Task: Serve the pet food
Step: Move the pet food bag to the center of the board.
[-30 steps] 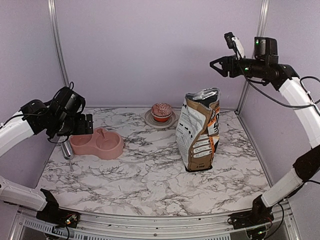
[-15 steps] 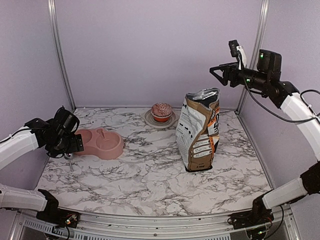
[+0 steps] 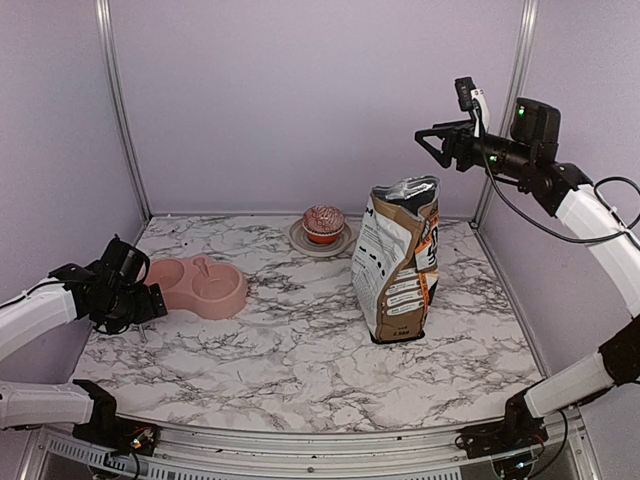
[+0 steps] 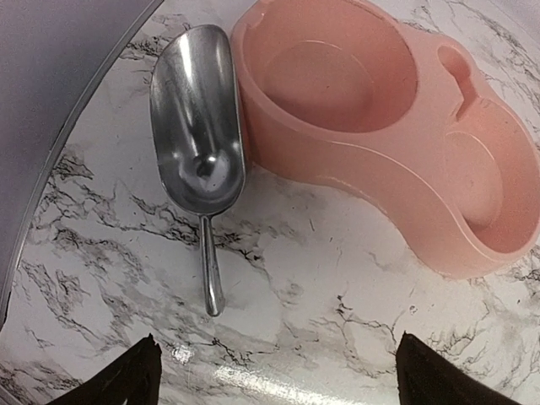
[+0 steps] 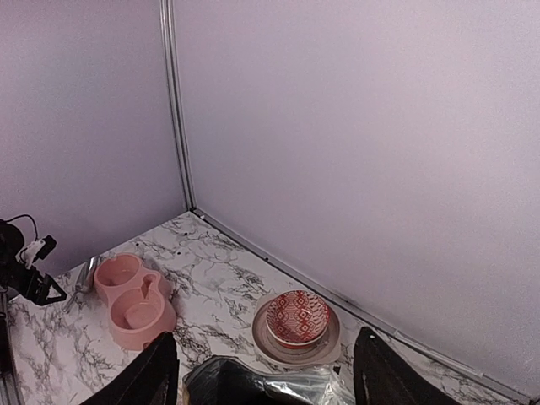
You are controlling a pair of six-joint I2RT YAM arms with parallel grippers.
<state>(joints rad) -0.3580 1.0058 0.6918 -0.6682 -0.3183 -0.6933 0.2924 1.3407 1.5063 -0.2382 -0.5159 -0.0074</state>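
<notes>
My left gripper moves down onto the handle's neck beside the scoop's hollow next and closes, because the scoop's handle sticks out clear of the pink bowl.
No pet food shows; whatever the printed paper bag holds is hidden, and only its dark open mouth shows in the right wrist view. My right gripper hangs high above the bag's top, open and empty, with its gap over that mouth. A pink double bowl lies at the left with both wells bare. Against its left side lies an empty metal scoop. My left gripper is low over the table just short of the scoop's handle, wide open and empty.
A red-patterned bowl on a small plate stands at the back centre, behind the bag. The enclosure's walls and metal posts close in the left, back and right. The left wall runs close beside the scoop.
My left arm has come down from above the pink bowl to just over the table by the scoop. My right gripper has opened a little and shifted slightly above the bag.
</notes>
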